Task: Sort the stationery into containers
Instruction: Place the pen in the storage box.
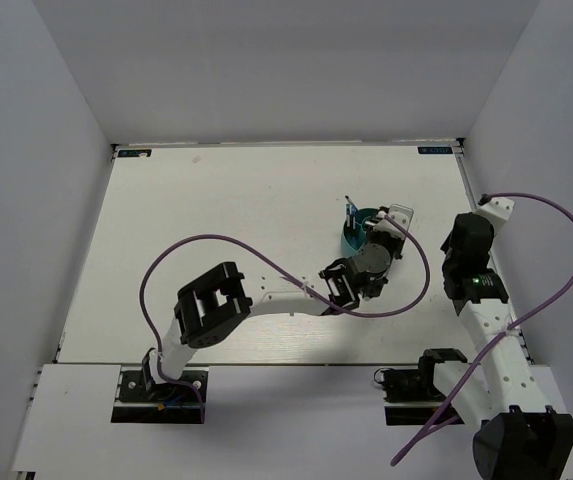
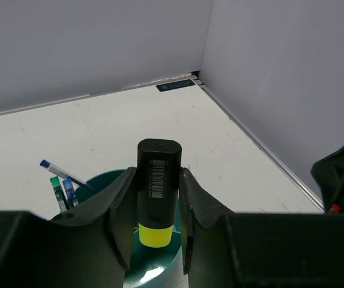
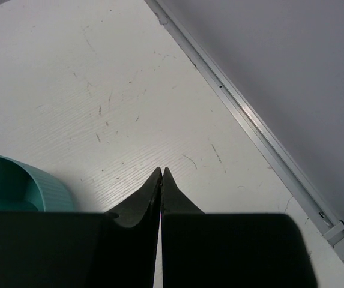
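Observation:
My left gripper holds the highlighter and should tip down and left in the top view to release it, since the organiser's near section (image 2: 146, 259) lies below, that way.
My left gripper (image 2: 156, 175) is shut on a black highlighter (image 2: 158, 162) with a yellow cap (image 2: 155, 235). It holds the highlighter upright, cap down, just above the open round teal organiser (image 2: 170, 264). A slim blue pen (image 2: 63, 174) and a green-capped highlighter (image 2: 55, 187) stand in the organiser's left side. In the top view the left gripper (image 1: 374, 245) hangs over the organiser (image 1: 352, 236) at mid-right of the table. My right gripper (image 3: 161, 174) is shut and empty above bare table, to the right of the organiser (image 3: 21, 189). It also shows in the top view (image 1: 463, 243).
White walls enclose the table on three sides. A metal rail (image 3: 262, 141) runs along the right edge close to the right gripper. The left arm's purple cable (image 1: 216, 240) loops over the table's middle.

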Controlling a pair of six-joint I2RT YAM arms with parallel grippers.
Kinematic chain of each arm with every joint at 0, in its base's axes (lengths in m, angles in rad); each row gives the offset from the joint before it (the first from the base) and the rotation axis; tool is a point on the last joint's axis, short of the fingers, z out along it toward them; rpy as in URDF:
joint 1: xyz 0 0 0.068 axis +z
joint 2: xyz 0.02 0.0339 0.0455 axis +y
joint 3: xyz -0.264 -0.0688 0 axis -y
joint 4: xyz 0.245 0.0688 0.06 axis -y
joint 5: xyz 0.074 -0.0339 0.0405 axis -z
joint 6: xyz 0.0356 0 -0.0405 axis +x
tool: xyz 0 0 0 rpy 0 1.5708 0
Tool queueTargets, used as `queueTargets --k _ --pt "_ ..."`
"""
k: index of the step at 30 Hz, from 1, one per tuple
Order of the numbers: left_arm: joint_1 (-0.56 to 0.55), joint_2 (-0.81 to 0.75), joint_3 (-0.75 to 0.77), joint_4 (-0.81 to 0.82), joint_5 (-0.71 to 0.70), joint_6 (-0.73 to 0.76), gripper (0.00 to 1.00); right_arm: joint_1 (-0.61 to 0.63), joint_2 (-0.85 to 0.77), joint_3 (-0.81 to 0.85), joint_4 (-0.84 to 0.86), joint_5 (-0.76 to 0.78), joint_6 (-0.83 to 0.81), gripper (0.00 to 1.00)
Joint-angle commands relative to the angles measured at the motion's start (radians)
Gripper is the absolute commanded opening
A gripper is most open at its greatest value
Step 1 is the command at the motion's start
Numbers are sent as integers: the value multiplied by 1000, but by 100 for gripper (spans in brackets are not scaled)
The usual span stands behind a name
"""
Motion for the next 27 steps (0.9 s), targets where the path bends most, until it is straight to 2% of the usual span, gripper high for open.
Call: queueTargets --k 1,4,10,11,27 --pt "4 24 41 65 -63 -20 0 -13 -21 -3 52 25 28 0" --pt "13 40 35 62 -89 -78 0 -29 -28 -7 55 11 31 0" --pt "18 69 39 65 -111 -87 0 -35 -31 -18 63 -10 29 0" --pt "24 74 35 65 -114 -87 0 -65 -29 -20 61 -22 31 0" --pt "50 92 -20 -9 -149 -213 0 -112 -31 -26 47 -78 47 0"
